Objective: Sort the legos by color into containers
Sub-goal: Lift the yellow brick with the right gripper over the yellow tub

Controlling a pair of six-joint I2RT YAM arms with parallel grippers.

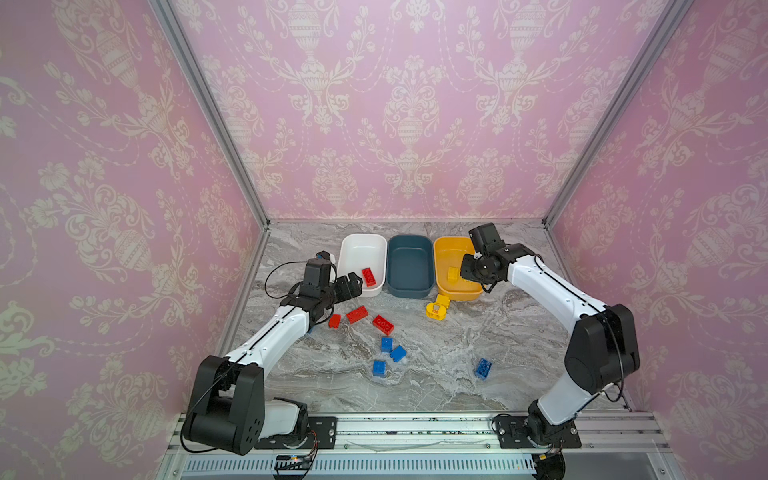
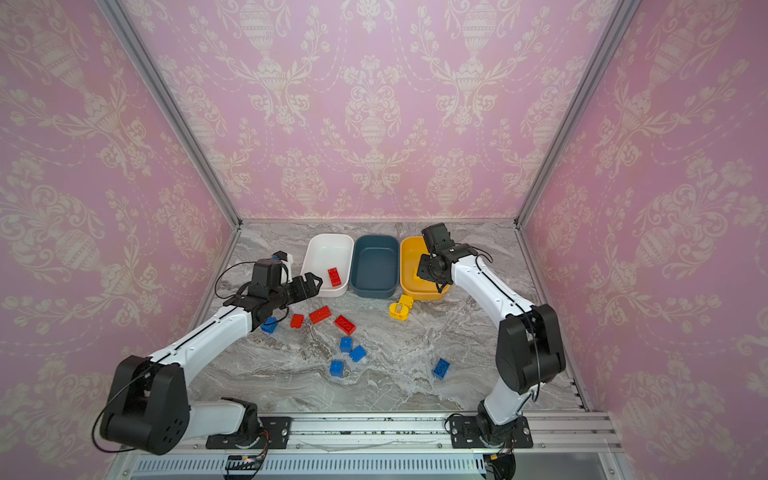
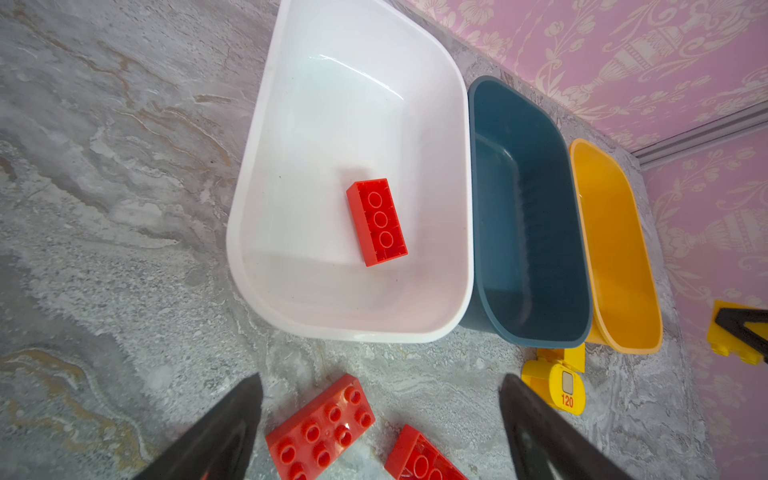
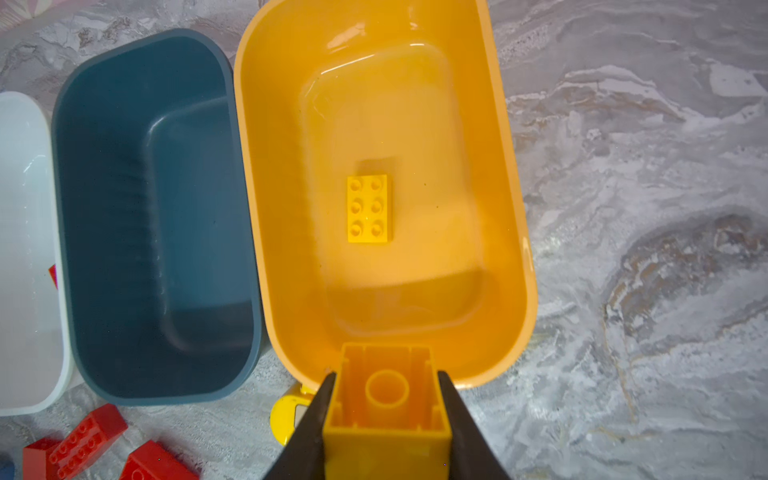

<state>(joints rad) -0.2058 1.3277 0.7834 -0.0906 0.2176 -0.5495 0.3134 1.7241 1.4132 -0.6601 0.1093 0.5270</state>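
I need to lower my right gripper outward next and let go of the yellow brick (image 4: pixel 386 419) there, because the bottom of the yellow-orange tub beside the yellow lego is below and outward of my right gripper.
Three containers stand in a row at the back: white (image 1: pixel 360 246), dark teal (image 1: pixel 409 266) and yellow-orange (image 1: pixel 449 249). One red lego (image 1: pixel 368 277) lies in the white tub, one yellow lego (image 4: pixel 370 208) in the yellow-orange tub. My right gripper (image 4: pixel 386 399) is shut on a yellow brick (image 4: pixel 386 419), hollow side showing, above that tub's near rim. My left gripper (image 1: pixel 357 286) stands open and empty at the white tub's front corner, above two red bricks (image 3: pixel 320 428) (image 3: pixel 419 457). The teal tub holds nothing.
On the marble lie a small red brick (image 1: pixel 334 321), several blue bricks (image 1: pixel 386 344) (image 1: pixel 483 368), one blue brick (image 2: pixel 269 325) beside the left forearm, and a rounded yellow piece (image 1: pixel 437 308) in front of the yellow-orange tub. Pink walls close three sides.
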